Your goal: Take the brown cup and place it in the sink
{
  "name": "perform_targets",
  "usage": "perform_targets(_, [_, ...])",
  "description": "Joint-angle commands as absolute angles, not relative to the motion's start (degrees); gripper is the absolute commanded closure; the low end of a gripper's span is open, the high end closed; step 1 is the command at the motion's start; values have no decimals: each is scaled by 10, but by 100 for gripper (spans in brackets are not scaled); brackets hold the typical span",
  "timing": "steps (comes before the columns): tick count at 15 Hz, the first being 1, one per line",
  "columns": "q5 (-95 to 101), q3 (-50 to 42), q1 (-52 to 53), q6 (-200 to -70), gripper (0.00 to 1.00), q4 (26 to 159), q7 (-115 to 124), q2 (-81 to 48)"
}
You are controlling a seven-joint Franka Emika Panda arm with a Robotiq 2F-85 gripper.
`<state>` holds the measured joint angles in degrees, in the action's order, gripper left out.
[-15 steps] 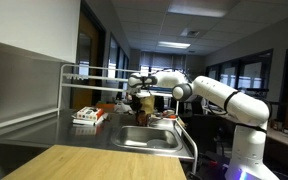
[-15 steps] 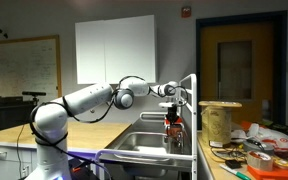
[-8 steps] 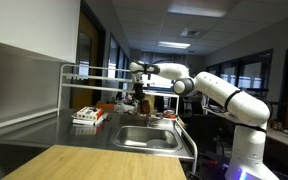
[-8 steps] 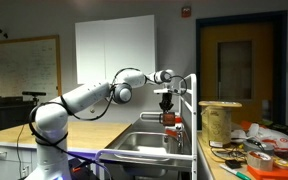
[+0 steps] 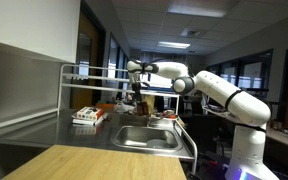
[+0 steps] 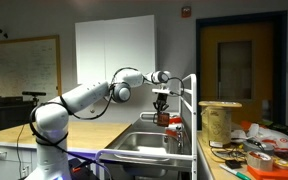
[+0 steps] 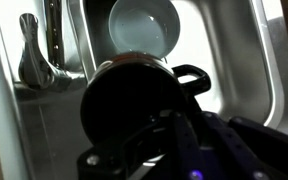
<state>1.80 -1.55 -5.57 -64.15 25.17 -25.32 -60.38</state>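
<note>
My gripper lowers the brown cup (image 5: 137, 103) to the bottom of the steel sink next and releases it, as the open sink lies well below my gripper.
The brown cup (image 5: 137, 103) hangs in my gripper (image 5: 136, 96) above the far side of the steel sink (image 5: 149, 138). In an exterior view the cup (image 6: 162, 117) sits under the gripper (image 6: 162, 104), over the sink basin (image 6: 144, 144). In the wrist view the cup (image 7: 134, 100) is a dark round shape with a handle at its right. It fills the middle of the wrist view, above the sink's steel wall (image 7: 246, 55). The gripper fingers are dark and blend into the cup. The gripper is shut on the cup.
A pale bowl (image 7: 144, 25) lies in the sink below the cup, and a faucet (image 7: 32, 62) stands beside the basin. A red and white box (image 5: 88, 115) sits on the steel counter. A metal rack rail (image 5: 89, 72) runs above it. Clutter (image 6: 252, 150) lies on the side counter.
The gripper has risen with the brown cup and carried it only slightly sideways.
</note>
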Motion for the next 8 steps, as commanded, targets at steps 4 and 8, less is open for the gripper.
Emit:
perform_targets(4, [31, 1, -47, -629, 97, 252, -424, -655])
perform_targets(8, [25, -3, -29, -677, 96, 237, -419, -695])
